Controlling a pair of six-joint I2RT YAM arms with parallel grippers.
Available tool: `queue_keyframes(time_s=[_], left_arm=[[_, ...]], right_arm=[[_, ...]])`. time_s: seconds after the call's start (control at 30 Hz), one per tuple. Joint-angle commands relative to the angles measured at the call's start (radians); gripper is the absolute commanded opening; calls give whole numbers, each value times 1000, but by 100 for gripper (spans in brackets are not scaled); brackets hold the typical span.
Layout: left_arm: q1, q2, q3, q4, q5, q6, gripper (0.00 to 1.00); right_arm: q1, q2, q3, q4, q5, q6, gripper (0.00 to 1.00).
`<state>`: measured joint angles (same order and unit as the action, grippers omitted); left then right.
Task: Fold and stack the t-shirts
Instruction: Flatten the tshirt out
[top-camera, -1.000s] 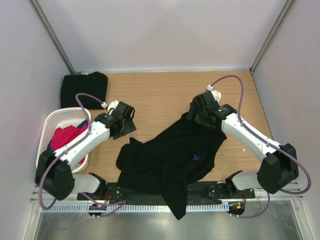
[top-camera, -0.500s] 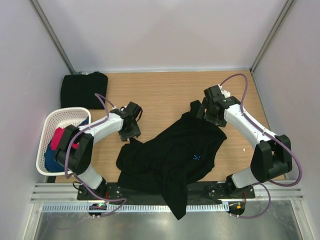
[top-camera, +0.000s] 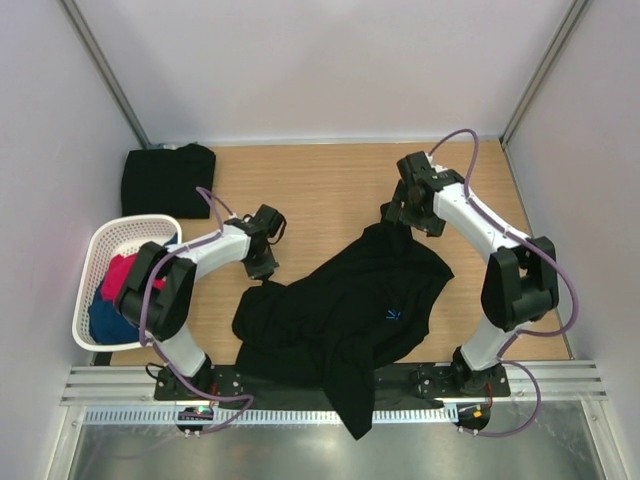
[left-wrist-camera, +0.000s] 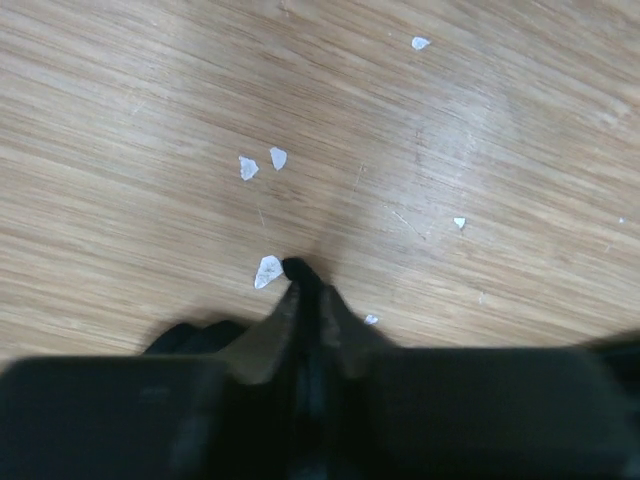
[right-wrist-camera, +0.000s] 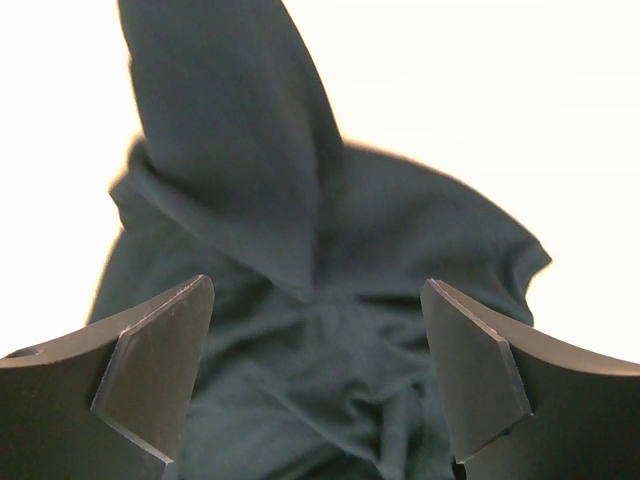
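Observation:
My right gripper shifts to the left in the top view next, then lowers onto the flap of the t-shirt's far corner, which juts past my open fingers.
A crumpled black t-shirt (top-camera: 340, 305) lies spread over the middle of the wooden table, one end hanging over the near edge. My left gripper (top-camera: 263, 270) is down at the shirt's left upper edge. In the left wrist view this gripper (left-wrist-camera: 310, 290) is shut, with a small tip of the black cloth (left-wrist-camera: 297, 268) poking out between the fingers. My right gripper (top-camera: 397, 220) hovers over the shirt's far corner. Its fingers (right-wrist-camera: 155, 370) stand wide apart above the rumpled t-shirt (right-wrist-camera: 330, 300), gripping nothing. A second black t-shirt (top-camera: 167, 178) lies folded at the back left.
A white mesh basket (top-camera: 92, 262) at the left edge holds red-pink and blue garments (top-camera: 122, 275). Small white flecks (left-wrist-camera: 268, 270) dot the wood near the left gripper. Grey walls close in the table on three sides.
The left gripper has come down to the shirt's left edge and shut on the cloth. The right arm has swung back over the shirt's far corner, its gripper still open.

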<state>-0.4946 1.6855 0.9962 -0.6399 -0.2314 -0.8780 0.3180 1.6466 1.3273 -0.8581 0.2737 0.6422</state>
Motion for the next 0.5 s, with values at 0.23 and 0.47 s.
queue_keyframes(time_s=[0.23, 0.47], left_arm=[[62, -101, 74, 45, 34, 123, 0], [70, -202, 169, 57, 26, 260, 0]], right_arm=[[-37, 309, 197, 228, 56, -104, 86], [-46, 429, 299, 261, -87, -78, 51]])
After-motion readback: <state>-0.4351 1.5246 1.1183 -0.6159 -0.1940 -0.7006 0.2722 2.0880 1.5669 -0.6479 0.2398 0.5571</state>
